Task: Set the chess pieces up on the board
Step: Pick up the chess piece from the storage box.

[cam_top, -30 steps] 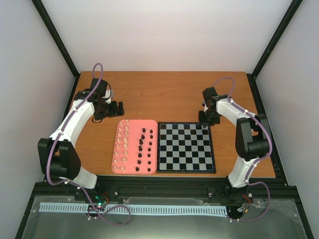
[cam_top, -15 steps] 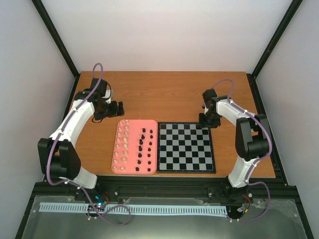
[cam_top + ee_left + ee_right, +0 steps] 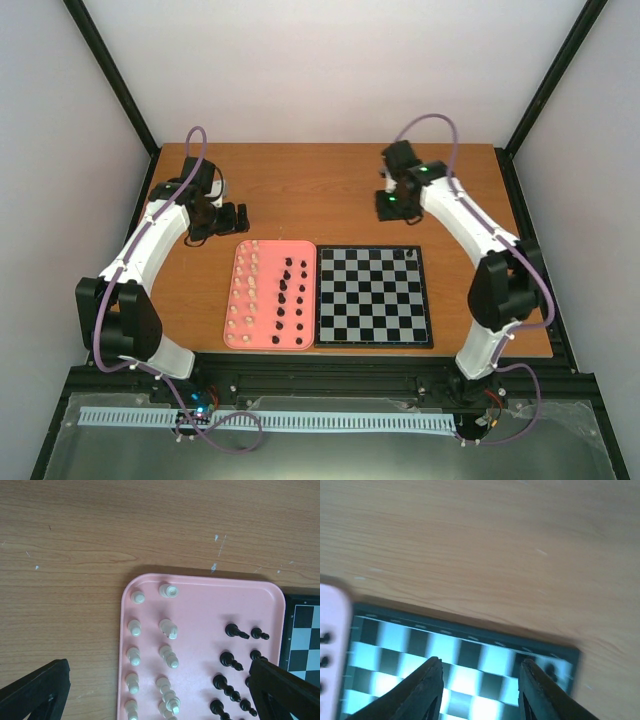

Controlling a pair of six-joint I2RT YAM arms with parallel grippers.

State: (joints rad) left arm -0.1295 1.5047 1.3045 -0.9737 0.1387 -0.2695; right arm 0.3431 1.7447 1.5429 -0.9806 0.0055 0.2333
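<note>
My right gripper should swing across and down next: the far black piece nearest the white pieces is below it, to its left in the top view.
The board (image 3: 372, 297) lies at the centre right, and one black chess piece (image 3: 407, 254) stands on its far right corner square. That same piece (image 3: 551, 670) shows blurred in the right wrist view, just right of my right gripper (image 3: 480, 680), which is open and holds nothing. Seen from above, the right gripper (image 3: 391, 207) hangs over bare wood behind the board. The other black pieces (image 3: 290, 295) and the white pieces (image 3: 245, 290) stand in rows on the pink tray (image 3: 300, 250). My left gripper (image 3: 235, 218) hovers off the tray's far left corner, open wide (image 3: 159, 680) and empty.
The tray (image 3: 200, 585) touches the board's left edge (image 3: 287, 630). Black frame posts rise at the table's far corners, and white walls close in the sides. Both arm bases stand at the near edge.
My right gripper has opened, left the black piece on the far right corner square, then risen and swung back and left, away from the board. The left arm has not moved.
</note>
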